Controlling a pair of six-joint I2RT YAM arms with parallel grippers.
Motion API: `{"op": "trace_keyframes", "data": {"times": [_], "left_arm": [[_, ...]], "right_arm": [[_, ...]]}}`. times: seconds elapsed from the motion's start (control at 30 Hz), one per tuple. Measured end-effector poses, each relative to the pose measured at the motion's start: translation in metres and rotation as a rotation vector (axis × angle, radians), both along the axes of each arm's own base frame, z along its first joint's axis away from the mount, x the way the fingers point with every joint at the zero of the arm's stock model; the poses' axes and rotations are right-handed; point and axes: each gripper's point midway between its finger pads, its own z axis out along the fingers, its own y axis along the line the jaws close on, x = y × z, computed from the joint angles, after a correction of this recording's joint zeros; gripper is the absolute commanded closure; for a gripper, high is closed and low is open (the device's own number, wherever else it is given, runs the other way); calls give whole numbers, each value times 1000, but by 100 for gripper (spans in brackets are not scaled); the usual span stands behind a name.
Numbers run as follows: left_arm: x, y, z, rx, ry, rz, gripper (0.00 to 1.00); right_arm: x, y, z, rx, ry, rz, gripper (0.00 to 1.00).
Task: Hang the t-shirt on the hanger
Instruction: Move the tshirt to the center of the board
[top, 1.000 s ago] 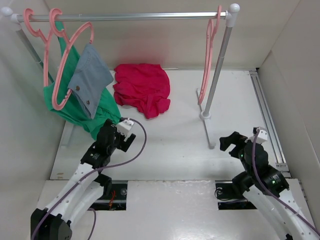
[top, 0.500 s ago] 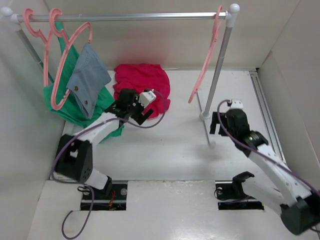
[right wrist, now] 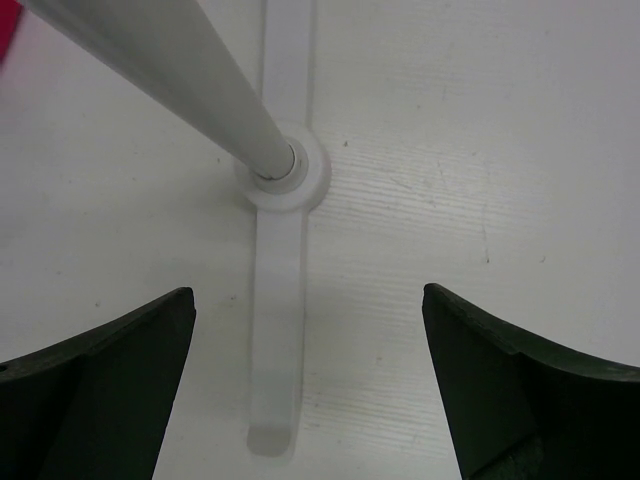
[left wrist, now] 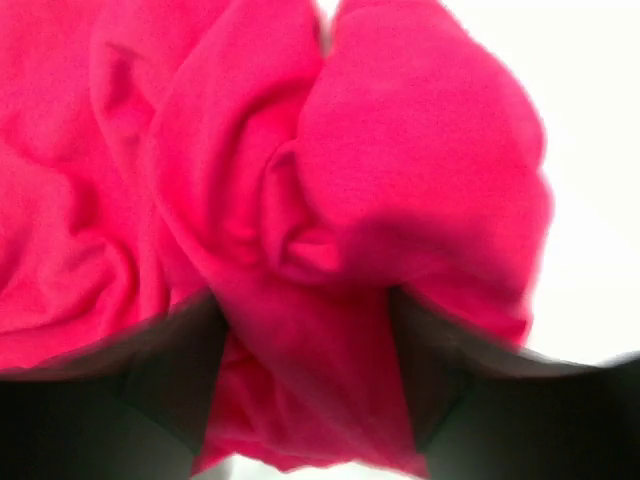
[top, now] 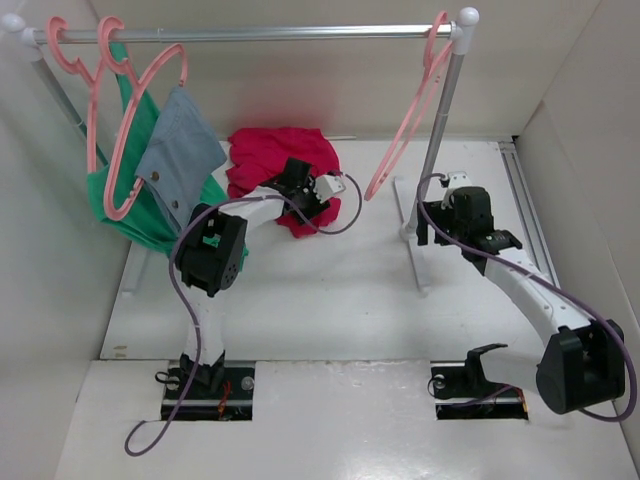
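Note:
Next I need to swing my empty right gripper to the left in the top view onto the t-shirt's near edge (top: 303,230), as the t-shirt (top: 270,165) lies well away from that gripper.
The crimson t-shirt (top: 270,165) lies crumpled at the back of the table, left of centre. My left gripper (top: 302,200) is pushed into its near right edge. In the left wrist view a fold of the t-shirt (left wrist: 300,200) fills the gap of the left gripper (left wrist: 305,400), and both dark fingers (left wrist: 170,370) press against it. The bare pink hanger (top: 400,140) hangs tilted from the right end of the rail. My right gripper (top: 428,225) is open beside the rack's right pole, low over its foot. Nothing sits in the right gripper (right wrist: 310,390).
The rack's rail (top: 250,33) spans the back. Its right pole (right wrist: 170,70) and flat white foot (right wrist: 280,300) lie just ahead of my right fingers. A green garment (top: 150,215) and a grey-blue cloth (top: 180,150) hang on pink hangers at the left. White walls close both sides.
My left arm reached forward onto the t-shirt and its jaws are still apart around the cloth. My right arm moved forward and left to the pole's base. The bare hanger's lower end swung left.

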Motion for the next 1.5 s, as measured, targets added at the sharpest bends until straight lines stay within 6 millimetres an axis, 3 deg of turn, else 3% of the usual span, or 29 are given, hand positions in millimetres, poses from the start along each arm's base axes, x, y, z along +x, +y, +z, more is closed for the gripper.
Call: {"op": "trace_keyframes", "data": {"times": [0.07, 0.1, 0.27, 0.37, 0.47, 0.5, 0.53, 0.57, 0.63, 0.73, 0.83, 0.93, 1.0, 1.07, 1.2, 1.3, 1.37, 1.5], "left_arm": [[-4, -4, 0, 17, 3, -29, 80], [-10, -6, -3, 24, 21, -47, 98], [-40, -12, -8, 33, 76, -140, 100], [-82, -14, 0, 29, 139, -237, 100], [-134, -39, 34, -5, 156, -425, 100], [-150, -53, 49, -24, 142, -499, 85], [-167, -67, 64, -42, 127, -575, 64], [-183, -79, 76, -59, 117, -638, 31], [-212, -85, 88, -72, 152, -691, 0], [-229, -83, 95, -100, 196, -703, 0], [-224, -60, 92, -145, 242, -604, 0], [-188, -7, 84, -133, 189, -349, 0], [-178, 33, 80, -84, 117, -223, 0], [-184, 57, 86, -35, 1, -172, 0], [-198, 85, 125, -75, -322, -69, 0], [-200, 105, 149, -163, -514, 68, 9], [-199, 112, 153, -203, -561, 133, 11], [-194, 121, 142, -237, -539, 261, 22]], "right_arm": [[4, 3, 5, -2, -18, 22, 0], [5, 5, 6, -3, -22, 35, 0], [-2, 27, 7, -46, -23, 133, 4], [-11, 57, 11, -76, -32, 250, 4], [-25, 90, 14, -80, -47, 382, 6], [-31, 99, 17, -74, -54, 425, 6], [-36, 107, 19, -65, -61, 457, 4], [-41, 114, 23, -49, -70, 488, 0], [-47, 116, 34, -32, -105, 512, 0], [-54, 124, 40, -19, -124, 548, 0], [-58, 136, 29, -24, -96, 580, 0], [-68, 155, 3, -44, -24, 648, 0], [-74, 166, -15, -68, 31, 690, 0], [-75, 183, -30, -91, 79, 734, 0], [-67, 220, -49, -130, 126, 808, 0], [-54, 245, -56, -140, 133, 837, 2], [-42, 264, -60, -144, 131, 848, 4], [-18, 302, -67, -154, 118, 868, 6]]}}
